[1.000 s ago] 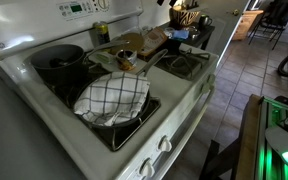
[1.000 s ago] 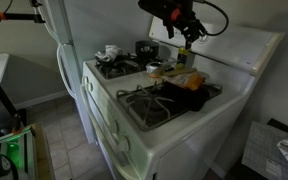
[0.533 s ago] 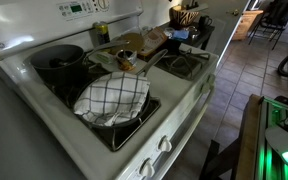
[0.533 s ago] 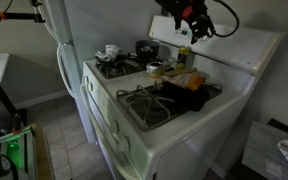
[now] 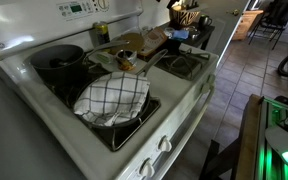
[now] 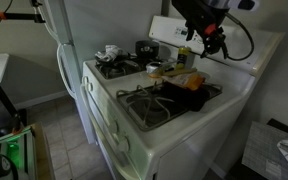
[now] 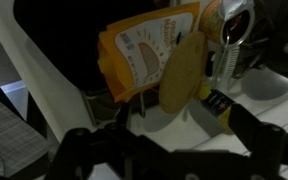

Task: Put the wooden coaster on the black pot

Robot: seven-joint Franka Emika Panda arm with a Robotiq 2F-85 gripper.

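Note:
My gripper lowers beside the orange packet [image 7: 142, 50] next, bringing its spread fingers astride the wooden coaster's upper rim [image 7: 177, 95], since the coaster stands on edge below them.
The wooden coaster [image 7: 183, 72] is a light brown disc standing on edge in the wrist view, leaning beside an orange packet [image 7: 142, 50]. The black pot [image 5: 59, 60] sits on a back burner of the stove; it also shows as a dark shape in an exterior view [image 6: 144, 48]. My gripper [image 6: 216, 40] hangs in front of the stove's back panel, above the can and the wooden coaster, clear of everything. In the wrist view its two dark fingers spread wide at the bottom edge, with nothing between them [image 7: 169, 150].
A pan with a white black-checked cloth [image 5: 112, 98] sits on the front burner. An orange packet, a wooden coaster and small containers [image 6: 182, 55] crowd the stove's middle. The raised control panel [image 5: 69, 12] runs along the back.
My gripper has moved down and along the back of the stove, away from the pots. Nothing on the stove has moved.

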